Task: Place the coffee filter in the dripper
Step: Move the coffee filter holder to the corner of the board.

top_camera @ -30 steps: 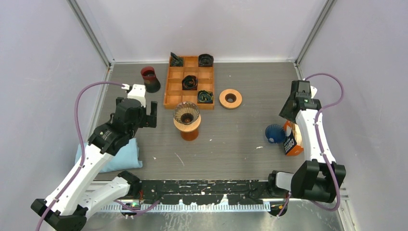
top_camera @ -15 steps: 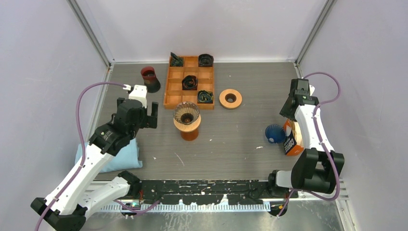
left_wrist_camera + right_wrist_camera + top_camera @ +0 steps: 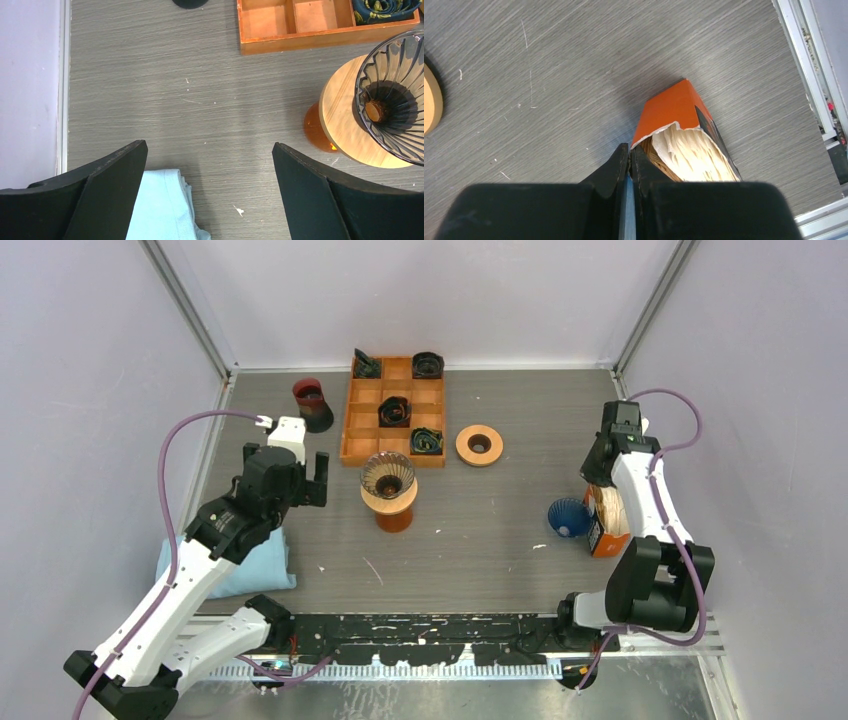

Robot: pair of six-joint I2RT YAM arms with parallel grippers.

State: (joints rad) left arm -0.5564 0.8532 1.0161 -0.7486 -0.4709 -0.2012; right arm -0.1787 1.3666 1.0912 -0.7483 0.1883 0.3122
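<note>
My right gripper carries the filter box point(image 3: 603, 525) outward past the blue fluted cone next and releases it there, since the bare tabletop beyond the cone stands empty.
The glass dripper point(image 3: 388, 476) sits on a wooden collar over an orange cup, left of the table's middle; it also shows in the left wrist view point(image 3: 395, 115). An orange filter box point(image 3: 603, 525) stands at the right, its torn top showing white paper filters point(image 3: 691, 155). My right gripper point(image 3: 594, 485) is shut, and its tips point(image 3: 630, 150) pinch the torn edge of the box point(image 3: 671, 107). My left gripper point(image 3: 318, 478) is open and empty above bare table left of the dripper, also in its wrist view point(image 3: 207, 145).
A blue fluted cone point(image 3: 570, 517) lies just left of the box. A wooden compartment tray point(image 3: 350, 435) with dark items stands at the back, a wooden ring point(image 3: 479, 445) to its right, a dark red cup point(image 3: 310, 395) to its left. A light blue cloth point(image 3: 240, 565) lies near the left arm.
My right gripper has drawn the filter box back a little, and the box has turned slightly. The left arm has barely moved.
</note>
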